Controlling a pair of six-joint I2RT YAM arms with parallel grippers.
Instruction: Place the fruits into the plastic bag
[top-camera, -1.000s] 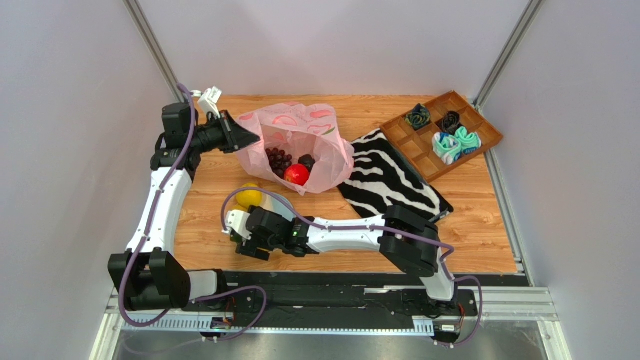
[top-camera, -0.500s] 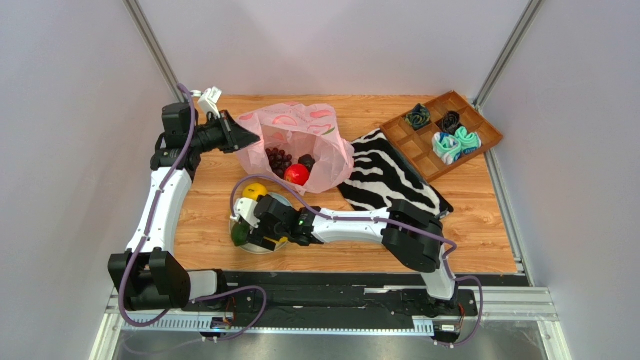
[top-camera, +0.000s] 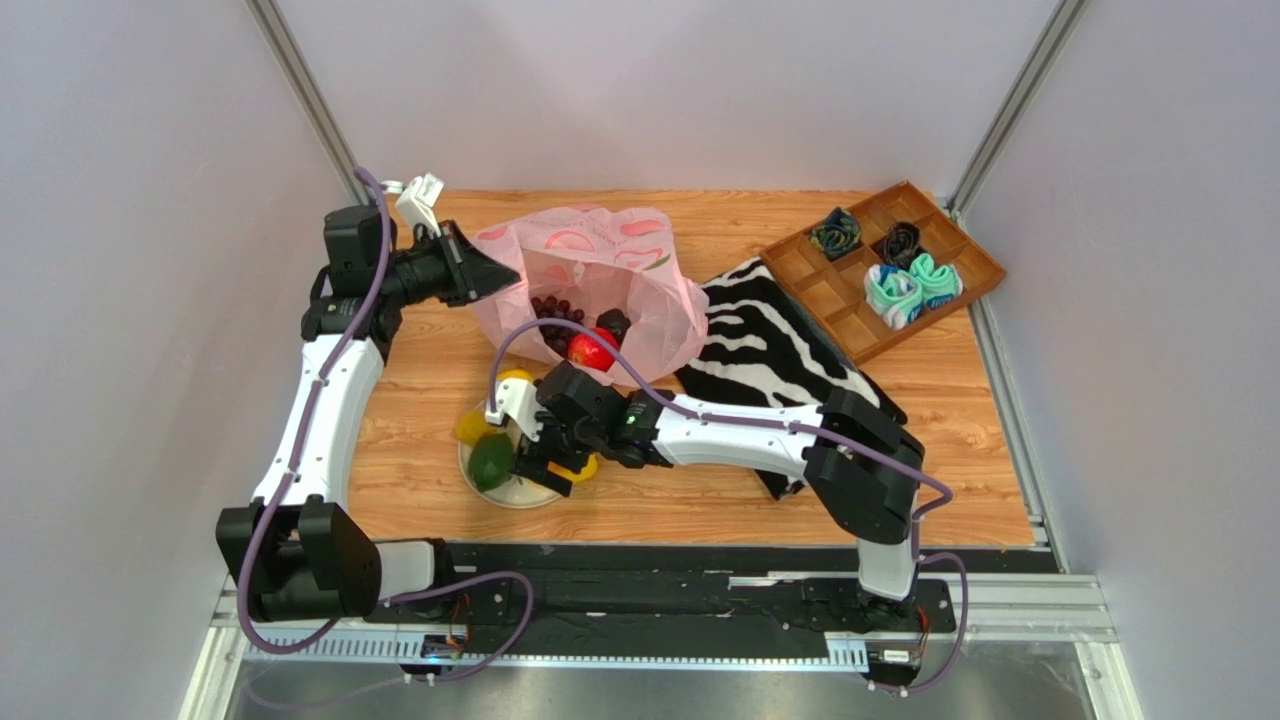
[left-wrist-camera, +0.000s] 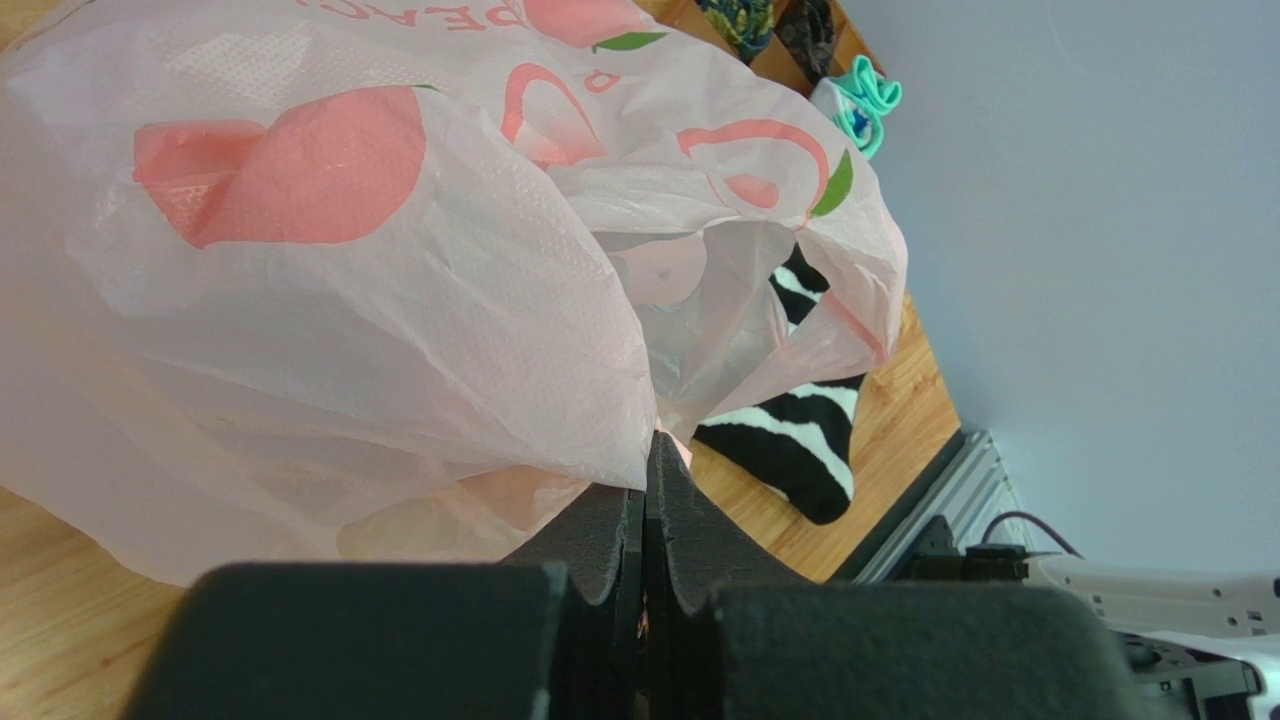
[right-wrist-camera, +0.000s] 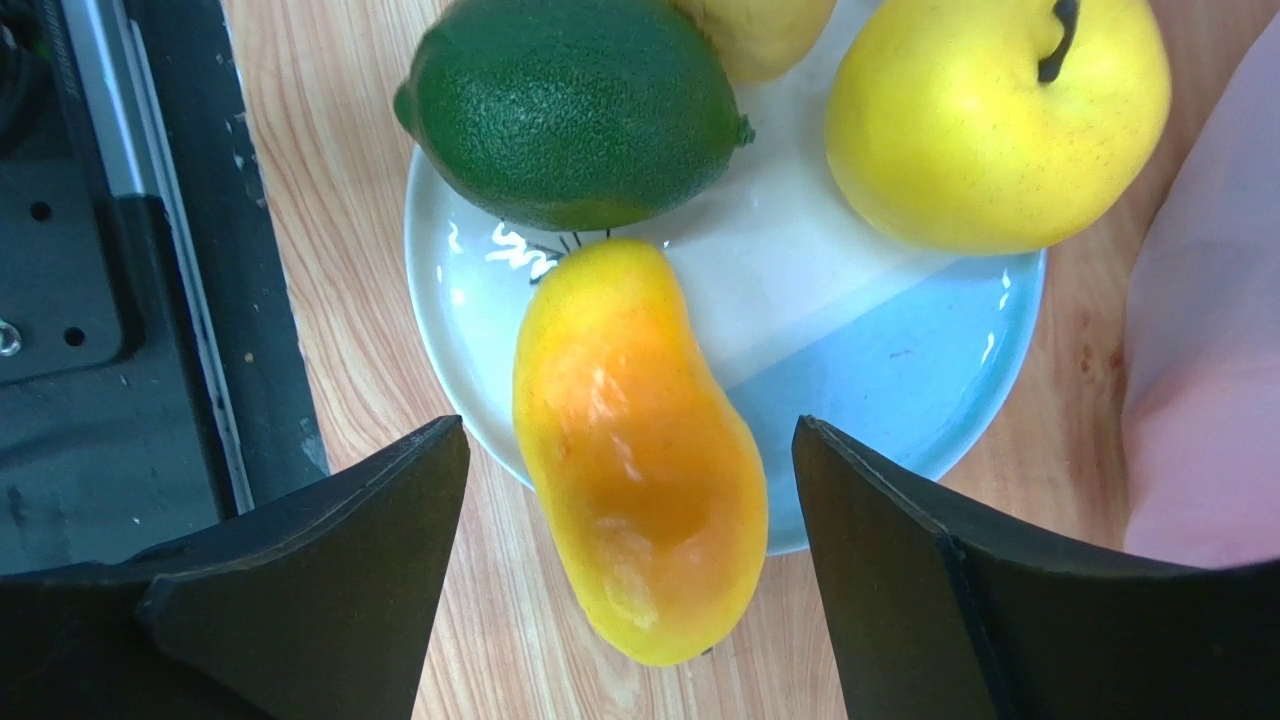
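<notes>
My right gripper has its open fingers on either side of the orange-yellow mango already, so next it will lower over the mango and close across its broad middle (top-camera: 577, 471) (right-wrist-camera: 646, 462).
The pink plastic bag (top-camera: 601, 278) (left-wrist-camera: 376, 300) lies open at the back left, with a red fruit (top-camera: 591, 348) and dark grapes (top-camera: 550, 311) inside. My left gripper (top-camera: 504, 273) (left-wrist-camera: 649, 450) is shut on the bag's rim. On the pale blue plate (top-camera: 519, 495) (right-wrist-camera: 902, 375) lie an orange-yellow mango (right-wrist-camera: 639, 450), a green oval fruit (top-camera: 489, 462) (right-wrist-camera: 571, 108) and a yellow fruit (right-wrist-camera: 999, 120). Another yellow one (right-wrist-camera: 759, 23) shows at the top edge. My right gripper (top-camera: 544, 450) (right-wrist-camera: 628, 435) hangs open above the plate, one finger on each side of the mango, not touching it.
A zebra-striped cloth (top-camera: 781, 353) (left-wrist-camera: 781, 435) lies right of the bag, under the right arm. A wooden divided tray (top-camera: 842, 285) with rolled cloth bundles stands at the back right. The bag's side (right-wrist-camera: 1202, 375) is close to the plate.
My right arm has swung away from the near edge towards the bag and now hovers over the plate, uncovering the green fruit. The left arm and bag have not moved.
</notes>
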